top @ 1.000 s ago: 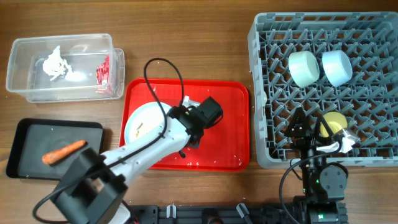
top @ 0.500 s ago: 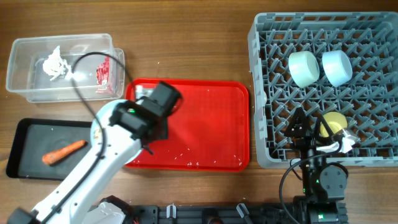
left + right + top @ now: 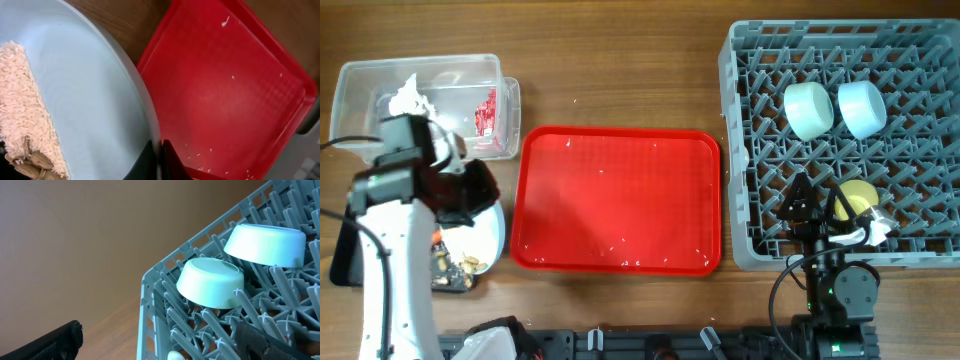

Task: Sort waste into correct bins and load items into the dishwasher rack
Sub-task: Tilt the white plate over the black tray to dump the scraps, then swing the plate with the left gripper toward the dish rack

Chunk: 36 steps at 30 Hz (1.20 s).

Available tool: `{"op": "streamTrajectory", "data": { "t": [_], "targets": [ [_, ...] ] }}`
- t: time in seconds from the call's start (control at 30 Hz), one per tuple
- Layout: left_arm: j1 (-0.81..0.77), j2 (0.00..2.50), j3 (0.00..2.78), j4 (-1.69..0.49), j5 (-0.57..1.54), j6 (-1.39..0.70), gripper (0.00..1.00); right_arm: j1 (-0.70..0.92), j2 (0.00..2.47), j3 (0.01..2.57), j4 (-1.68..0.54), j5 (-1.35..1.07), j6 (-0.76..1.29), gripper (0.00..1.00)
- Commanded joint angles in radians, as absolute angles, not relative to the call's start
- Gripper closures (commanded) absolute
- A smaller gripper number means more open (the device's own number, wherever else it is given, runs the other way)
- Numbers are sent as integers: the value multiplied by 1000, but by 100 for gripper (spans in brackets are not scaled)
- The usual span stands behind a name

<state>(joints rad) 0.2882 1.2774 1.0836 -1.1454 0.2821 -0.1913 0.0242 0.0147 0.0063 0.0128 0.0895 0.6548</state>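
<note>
The slots (image 3: 762,90) beside the mint green bowl lie to my left gripper's right in the overhead view, so once the scraps are dumped it will lift and swing the plate toward them.
My left gripper (image 3: 472,198) is shut on the rim of the round pale blue plate (image 3: 488,238) and holds it tilted over the shallow black tray (image 3: 339,262). In the left wrist view the fingers (image 3: 159,156) pinch the plate (image 3: 85,95), which carries rice (image 3: 22,115) and brownish scraps (image 3: 31,163). Scraps (image 3: 460,265) lie at the plate's low edge. The carrot is hidden. The clear tub (image 3: 360,140) holds tissue (image 3: 408,100) and the red wrapper (image 3: 486,112). My right gripper (image 3: 815,208) is open over the grey rack (image 3: 740,150).
The red tray (image 3: 620,200) lies in the middle with only crumbs. The rack holds a mint green bowl (image 3: 808,108), a light blue bowl (image 3: 861,107), a yellow cup (image 3: 860,193) and a white spoon (image 3: 868,232). Both bowls show in the right wrist view (image 3: 210,282).
My left arm has carried the plate off the red tray and leftward to above the black tray. The red tray is now bare. The right arm has not moved.
</note>
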Motion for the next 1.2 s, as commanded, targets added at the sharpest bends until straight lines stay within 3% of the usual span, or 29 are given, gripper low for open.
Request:
{"op": "streamTrajectory", "data": {
  "t": [0.0,0.17,0.3,0.57,0.83,1.03,1.1,1.17],
  "targets": [
    [432,1252,1103,-1148,553,-55,96,20,7,5,16,81,665,0],
    [700,1186,1103,-1208,816,23,96,20,7,5,16,81,666,0],
    [847,1148,1103,-1229,857,22,96,20,7,5,16,81,665,0],
    [985,1139,1102,-1243,950,24,96,20,7,5,16,81,665,0],
    [1221,1139,1097,-1420,1327,414,96,20,7,5,16,81,665,0],
    [1212,1139,1097,-1449,1327,443,96,20,7,5,17,81,665,0],
    [1092,1139,1097,-1436,1327,442,96,20,7,5,16,81,665,0],
    [867,1138,1100,-1385,1314,434,96,20,7,5,16,82,666,0]
  ]
}}
